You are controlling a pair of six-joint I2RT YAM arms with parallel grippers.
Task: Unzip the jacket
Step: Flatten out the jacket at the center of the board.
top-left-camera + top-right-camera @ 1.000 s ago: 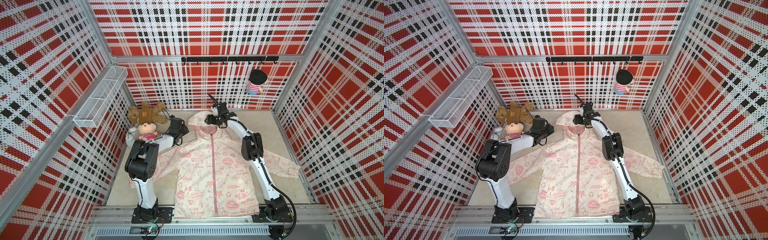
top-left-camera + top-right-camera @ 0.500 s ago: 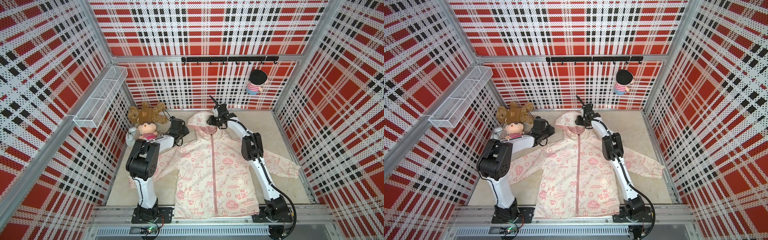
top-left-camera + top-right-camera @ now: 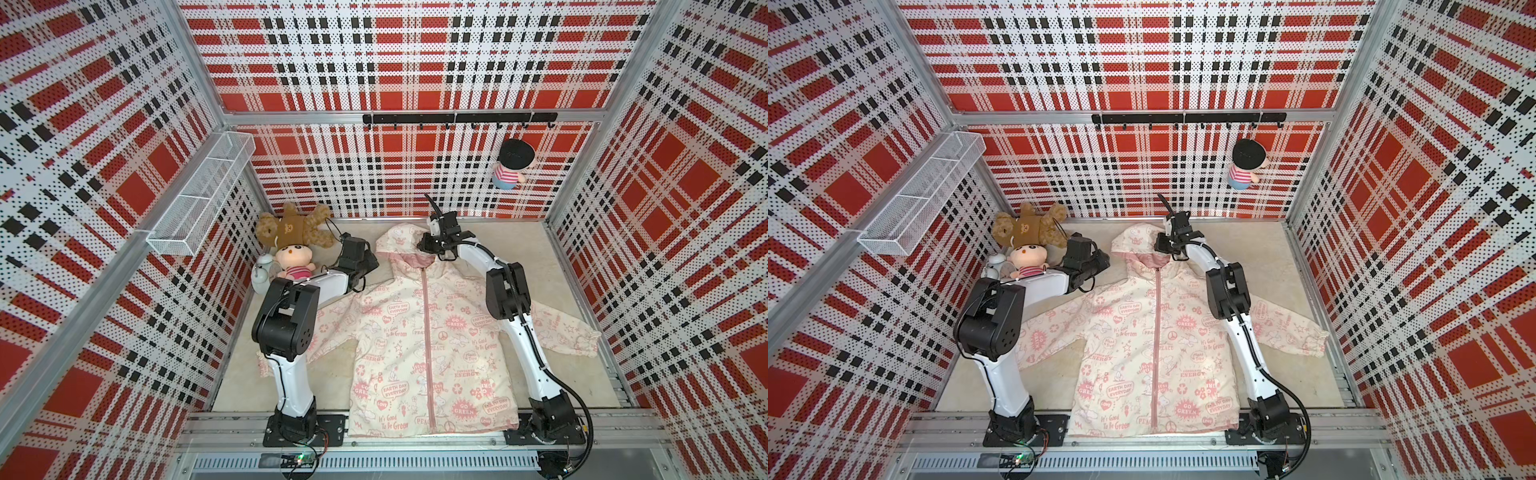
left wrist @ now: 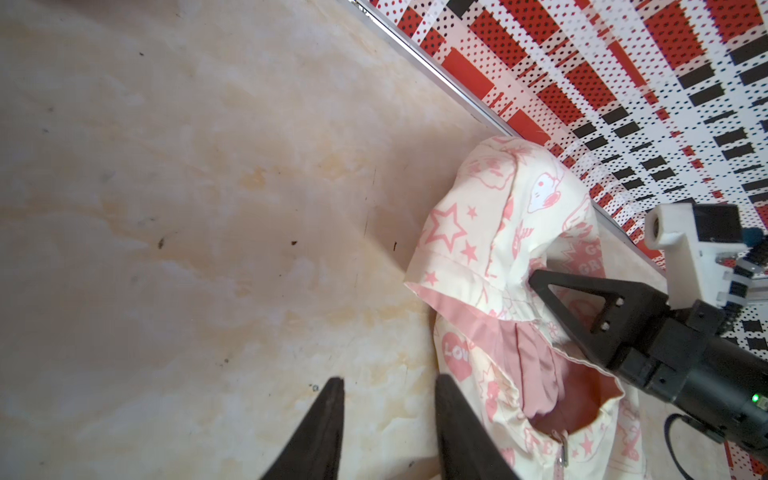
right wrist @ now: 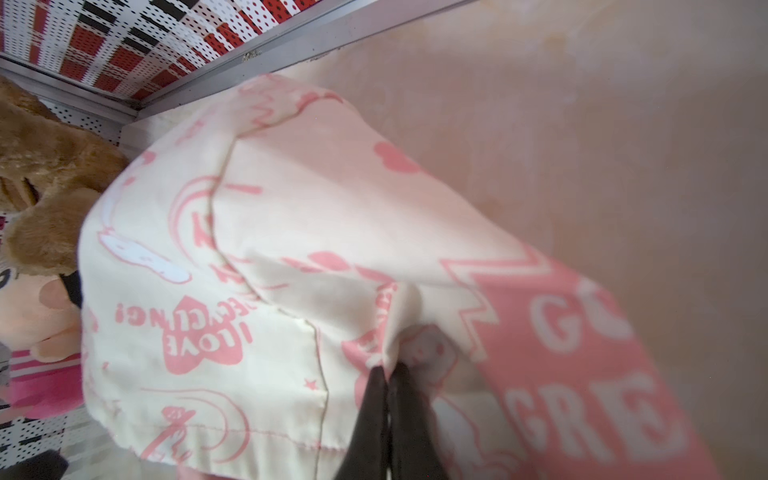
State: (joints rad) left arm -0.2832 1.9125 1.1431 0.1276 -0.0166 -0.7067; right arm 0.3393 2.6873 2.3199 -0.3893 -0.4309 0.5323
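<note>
The right gripper moves up and away from the teddy next, and releases the fabric while still well above the tabletop, as the hood sits crooked.
The cream jacket [image 3: 424,353] [image 3: 1154,345] with pink prints lies flat on the table, hood toward the back wall. Its pink zipper [image 3: 424,332] is closed up to the collar, and the pull [image 4: 563,451] shows in the left wrist view. My right gripper [image 3: 424,246] [image 3: 1160,245] [image 5: 388,368] is shut on a pinched fold of the hood [image 5: 249,249]; it also appears in the left wrist view [image 4: 540,280]. My left gripper [image 3: 372,266] [image 3: 1102,264] [image 4: 388,384] is open and holds nothing, over bare table just left of the collar [image 4: 461,353].
A brown teddy [image 3: 291,232], a small doll [image 3: 293,259] and a white pot [image 3: 262,274] crowd the back left corner behind the left arm. A wire basket [image 3: 199,199] hangs on the left wall. A doll [image 3: 511,166] hangs under the hook rail [image 3: 457,118].
My right gripper has closed from open onto the hood fabric. Both arms have stayed almost where they were.
</note>
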